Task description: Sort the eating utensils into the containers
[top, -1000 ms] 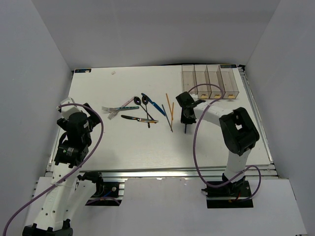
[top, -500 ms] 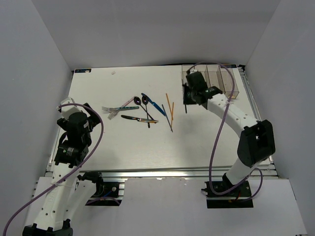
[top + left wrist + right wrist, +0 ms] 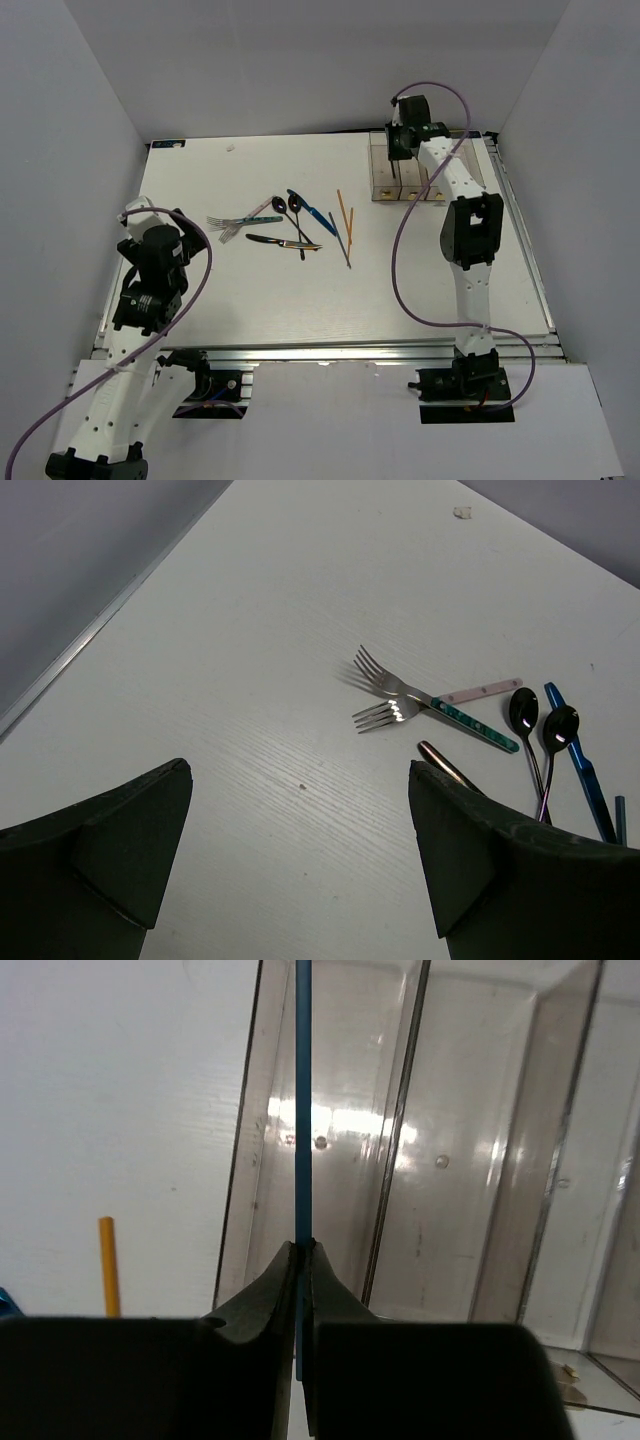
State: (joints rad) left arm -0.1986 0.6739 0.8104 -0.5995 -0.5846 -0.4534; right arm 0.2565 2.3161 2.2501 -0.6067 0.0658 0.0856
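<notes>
The blue chopstick is lined up with the bin nearest the loose utensils, so I will lower my right gripper toward the bottom of that bin and open it.
My right gripper (image 3: 303, 1245) is shut on a thin blue chopstick (image 3: 303, 1110), which points out over the leftmost bin of the clear containers (image 3: 460, 1190). From above, that gripper (image 3: 398, 150) hangs over the containers (image 3: 470, 165) at the back right. The other eating utensils lie mid-table: two forks (image 3: 228, 226), two black spoons (image 3: 287, 205), a blue knife (image 3: 308, 209), a dark knife (image 3: 285, 242) and orange and dark chopsticks (image 3: 346, 228). My left gripper (image 3: 300, 780) is open and holds nothing, high over bare table left of the forks (image 3: 388, 698).
Yellowish tags (image 3: 408, 190) mark the near ends of the bins. An orange chopstick end (image 3: 108, 1265) shows left of the bins. White walls close in the table on the left, back and right. A small scrap (image 3: 230, 148) lies near the back edge.
The right arm has swung from mid-table, beside the chopsticks, back and up to the containers, carrying the blue chopstick. The left arm has stayed put.
</notes>
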